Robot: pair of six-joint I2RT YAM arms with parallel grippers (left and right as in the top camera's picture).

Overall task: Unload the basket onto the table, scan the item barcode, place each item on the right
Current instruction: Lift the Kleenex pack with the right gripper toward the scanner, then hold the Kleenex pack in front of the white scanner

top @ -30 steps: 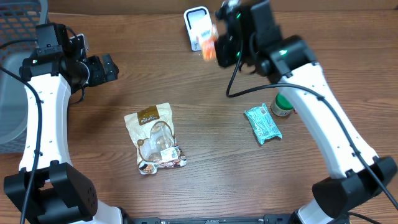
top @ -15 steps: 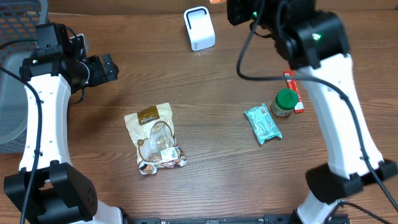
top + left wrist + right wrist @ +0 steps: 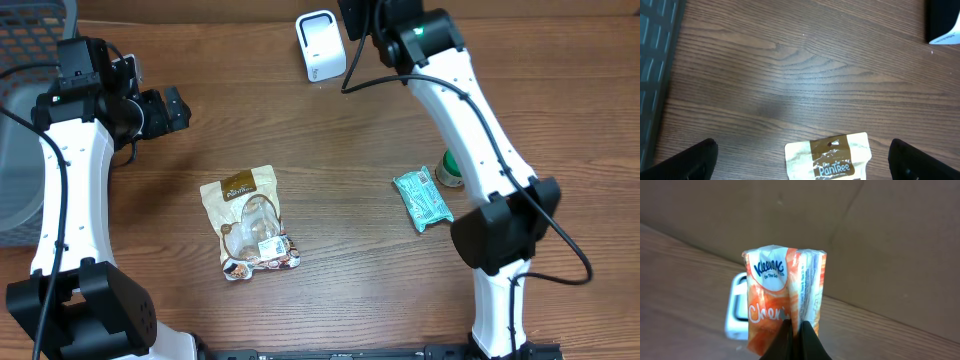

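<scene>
The scanner [image 3: 320,45] stands close beside the pack, so the robot's right gripper will next swing over it, then back and down to release the pack onto the teal packet [image 3: 423,199].
My right gripper [image 3: 796,330] is shut on the bottom edge of an orange and white Kleenex tissue pack [image 3: 782,282], holding it upright. Just behind the pack stands the white scanner [image 3: 736,315], close to the cardboard wall. Seen from overhead, the scanner [image 3: 320,45] stands at the table's back edge. The right arm [image 3: 445,80] reaches to the spot just right of it, and the pack itself is hidden there. My left gripper [image 3: 168,110] hangs open and empty over the left side of the table, far from the scanner.
A beige and brown Pantree pouch [image 3: 250,220] lies mid-table, its top edge showing between the left fingers [image 3: 832,157]. A teal packet [image 3: 422,198] and a green-capped bottle [image 3: 450,170] lie at the right. A grey basket [image 3: 25,40] stands far left.
The right arm has swung the tissue pack from in front of the scanner up to the back edge, right of the scanner. The left arm has stayed still.
</scene>
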